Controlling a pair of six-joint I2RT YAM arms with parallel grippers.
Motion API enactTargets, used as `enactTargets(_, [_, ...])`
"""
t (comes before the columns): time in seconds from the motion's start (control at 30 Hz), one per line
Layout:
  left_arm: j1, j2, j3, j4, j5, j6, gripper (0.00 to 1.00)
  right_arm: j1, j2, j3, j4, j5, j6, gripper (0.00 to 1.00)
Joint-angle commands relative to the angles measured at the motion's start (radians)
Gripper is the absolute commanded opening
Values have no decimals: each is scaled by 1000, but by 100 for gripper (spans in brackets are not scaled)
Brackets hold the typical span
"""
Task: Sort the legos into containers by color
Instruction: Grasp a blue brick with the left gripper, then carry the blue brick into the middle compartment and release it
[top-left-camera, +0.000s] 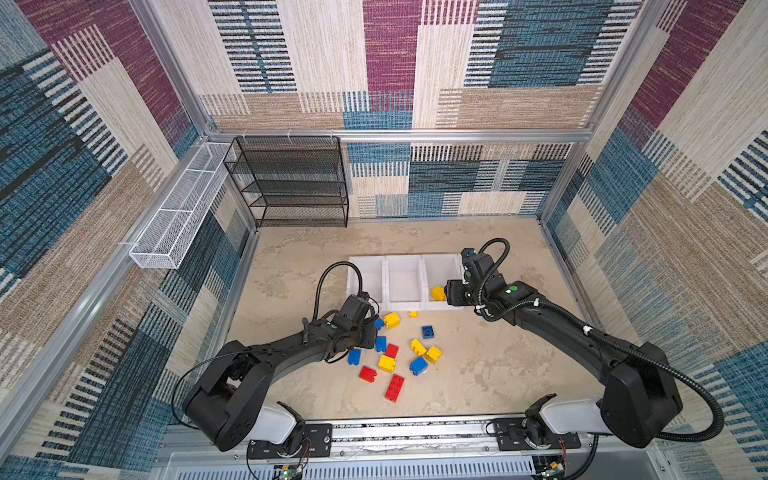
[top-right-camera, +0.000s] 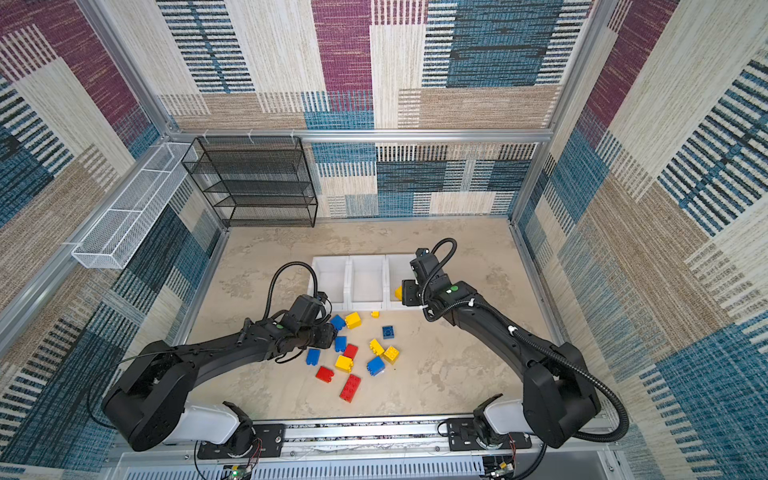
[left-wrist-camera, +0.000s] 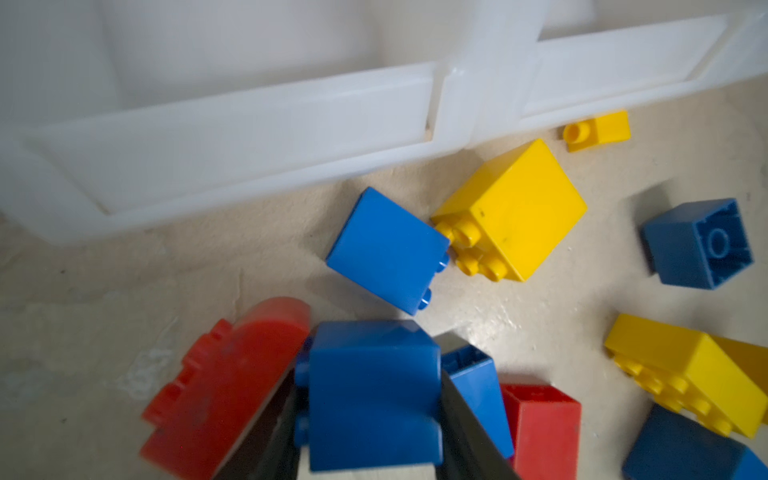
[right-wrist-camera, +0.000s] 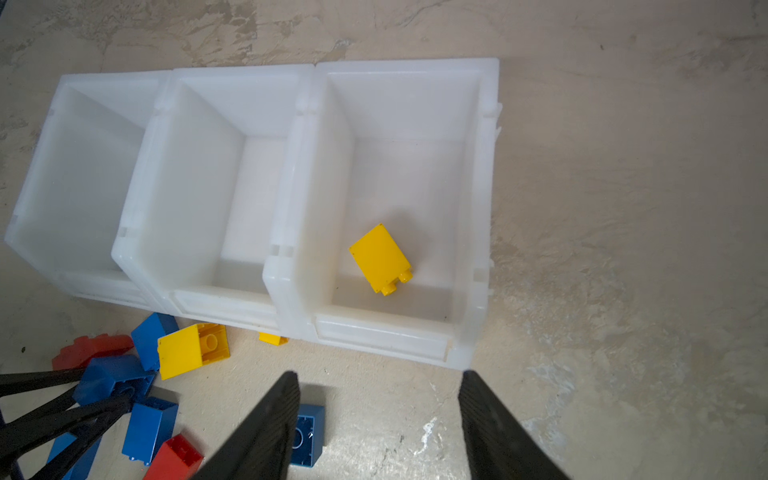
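Observation:
The middle container (left-wrist-camera: 648, 10) is empty, so next I should lift my left gripper from among the legos and carry it outward over that container to let go of the blue lego (left-wrist-camera: 374, 395).
Three white containers stand in a row at mid-table: left (top-left-camera: 365, 261), middle (top-left-camera: 403, 261), right (right-wrist-camera: 407, 66). A yellow lego (right-wrist-camera: 380, 259) lies in the right one; the other two look empty. My right gripper (right-wrist-camera: 380, 378) hangs open with nothing in it over that container's front edge. Loose red, blue and yellow legos lie in front of the row. My left gripper (left-wrist-camera: 374, 357) is down among them, its jaws pressed on both sides of a blue lego (left-wrist-camera: 374, 395). In both top views that lego is hidden under the gripper (top-left-camera: 370, 334).
Around the held lego lie a red arch lego (left-wrist-camera: 224, 386), a second blue one (left-wrist-camera: 386, 249) touching a yellow one (left-wrist-camera: 515, 208), and a red one (left-wrist-camera: 544, 428). A long red lego (top-left-camera: 395, 387) lies nearest me. A black mesh shelf (top-left-camera: 291, 183) and white wire basket (top-left-camera: 174, 220) stand back left.

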Motion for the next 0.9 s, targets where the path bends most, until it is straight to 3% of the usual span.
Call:
enactTargets(0.0, [0,-41,8,-23,26,17,39,2,-12,-4,5,19,9,64])
enactTargets(0.2, [-1,-108,87,-70,64,19,39,1,-26,1,-2,27,8,64])
enactTargets(0.33, [-1,-66,201,-83,71,54,39,1,-39,6,-12,32,5,63])
enactTargets(0.87, [-10,467,749,-190,85,169,37,1,-128,-17,-65,55,19,63])
